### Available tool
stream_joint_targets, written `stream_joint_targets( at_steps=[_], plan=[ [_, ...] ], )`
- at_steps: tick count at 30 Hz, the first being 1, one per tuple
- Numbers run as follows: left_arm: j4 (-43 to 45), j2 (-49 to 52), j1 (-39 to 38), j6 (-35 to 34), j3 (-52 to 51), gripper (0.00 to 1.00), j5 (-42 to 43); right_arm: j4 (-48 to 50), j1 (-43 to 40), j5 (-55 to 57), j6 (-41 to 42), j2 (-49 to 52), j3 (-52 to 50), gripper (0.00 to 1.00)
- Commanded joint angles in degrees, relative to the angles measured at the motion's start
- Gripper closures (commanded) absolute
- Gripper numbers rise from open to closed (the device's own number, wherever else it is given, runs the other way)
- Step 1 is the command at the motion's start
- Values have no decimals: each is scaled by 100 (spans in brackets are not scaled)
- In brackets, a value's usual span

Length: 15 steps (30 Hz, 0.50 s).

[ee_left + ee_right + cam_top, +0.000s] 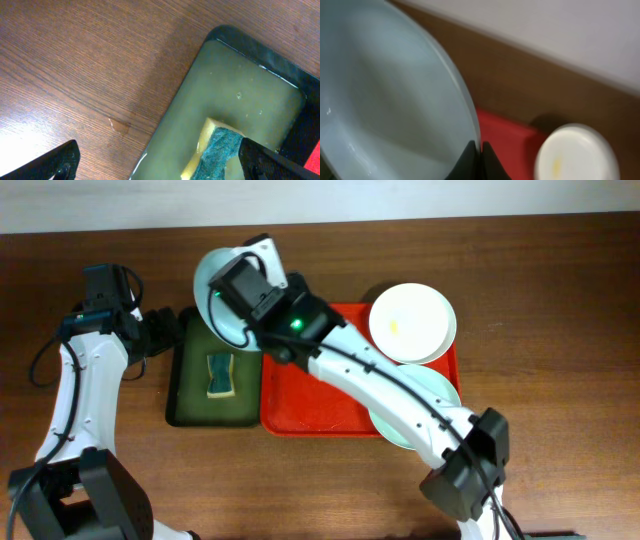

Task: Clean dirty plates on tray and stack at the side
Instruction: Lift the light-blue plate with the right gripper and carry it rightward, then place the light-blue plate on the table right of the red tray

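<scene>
The plate swings across with my right gripper next, then gets lowered and released, since bare table past the white plate lies below and right in the overhead view.
My right gripper (232, 300) is shut on the rim of the pale blue plate (207, 275) and holds it tilted above the far end of the dark green tray. In the right wrist view the fingers (480, 157) pinch the plate's edge (385, 100). The white plate (412, 323) with a yellow smear lies at the far right corner of the red tray (310, 405); it also shows in the right wrist view (575, 155). The pale green plate (435, 392) lies on the tray's right side, partly under my right arm. My left gripper (160, 162) is open and empty over the green tray's left edge.
The dark green tray (190, 390) stands left of the red tray and holds cloudy liquid (235, 85) and a yellow-and-green sponge (220, 375), also in the left wrist view (217, 152). My left arm (75, 380) stands at the left over brown wooden table (560, 280).
</scene>
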Motion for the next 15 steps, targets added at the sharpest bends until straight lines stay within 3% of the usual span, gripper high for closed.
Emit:
stream_joint_targets(
  at_steps=[1,6,11,15],
  plan=[
    [7,-76,28,-76,61,1,-7,-402,-286,-1445,870,-15,-24,96],
    [7,-76,31,-76,61,1,-7,-870,-859,-1867,916,-15,-44,96],
    [7,-76,28,-76,61,1,-7,-898,-2100,-2994,1023,-15,-44,96],
    [7,-76,28,-76,61,0,-7,-1368,-3296,-3189,1019,-15,-44,96]
  ],
)
